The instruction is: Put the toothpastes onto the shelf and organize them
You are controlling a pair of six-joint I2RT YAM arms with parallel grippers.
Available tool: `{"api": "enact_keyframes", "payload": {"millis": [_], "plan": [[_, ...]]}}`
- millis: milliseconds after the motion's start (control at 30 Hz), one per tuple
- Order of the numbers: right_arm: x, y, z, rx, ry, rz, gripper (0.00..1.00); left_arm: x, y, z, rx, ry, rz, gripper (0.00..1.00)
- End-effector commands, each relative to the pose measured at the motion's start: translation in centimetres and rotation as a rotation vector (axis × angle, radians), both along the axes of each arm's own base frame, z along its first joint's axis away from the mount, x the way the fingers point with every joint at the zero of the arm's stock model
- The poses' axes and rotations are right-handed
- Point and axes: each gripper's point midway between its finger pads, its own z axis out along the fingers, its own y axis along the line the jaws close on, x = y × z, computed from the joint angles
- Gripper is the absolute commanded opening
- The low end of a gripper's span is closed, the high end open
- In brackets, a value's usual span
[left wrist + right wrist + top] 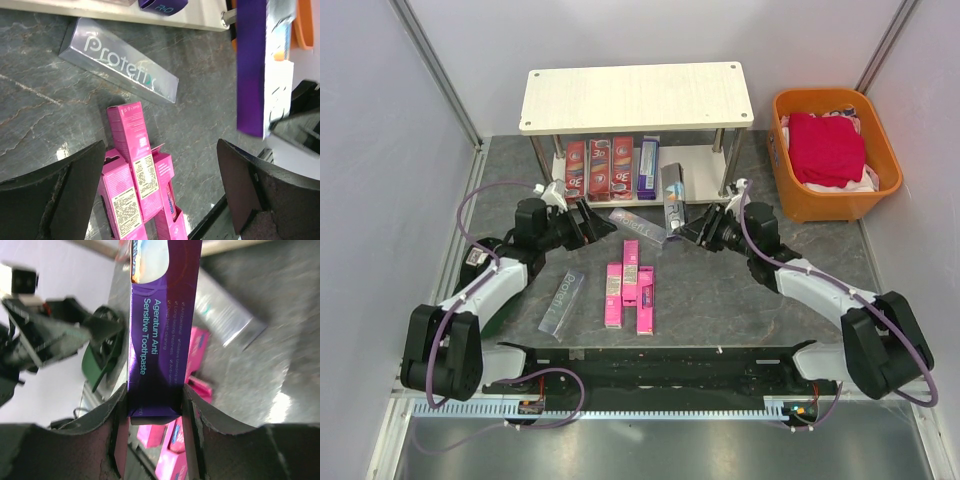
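Note:
Bare shelf board [666,156] lies outward and to the left in the top view, beside the shelved purple carton. My right gripper will next push outward there and release.
The shelf [636,97] stands at the back; its lower board holds three red cartons [598,168] and a purple one [647,167]. My right gripper [695,228] is shut on a purple-and-silver toothpaste carton [672,198], held in front of the lower board; its fingers clamp the carton's end in the right wrist view [162,330]. My left gripper [595,225] is open and empty, its jaws wide apart [160,150]. A silver Protefix carton [638,226] lies between the grippers. Three pink cartons [628,295] lie heaped on the table, under my left gripper in the left wrist view [132,170].
A second silver-grey carton [561,302] lies at the front left of the table. An orange basket [835,150] with red cloth sits at the back right. The shelf's thin metal legs [541,158] flank the lower board. White walls close in both sides.

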Motion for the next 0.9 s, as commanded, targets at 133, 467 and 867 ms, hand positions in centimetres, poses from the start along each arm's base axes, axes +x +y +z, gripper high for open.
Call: {"api": "enact_keyframes", "payload": {"millis": [133,467,867], "plan": [[7.9,-1.9,3.3,0.014,-0.095,-0.103,0.22,0.7,-0.1,0.2,0.023,-0.026,-0.021,0.99],[13.2,0.8,0.2,0.097,0.015,-0.103,0.22,0.0,-0.6,-0.1,-0.003,-0.017,-0.049,0.99],[15.4,4.1,-0.2,0.125,0.018,-0.130,0.22,-0.5,-0.7,-0.5,-0.014,-0.009,-0.060,0.98]]}}
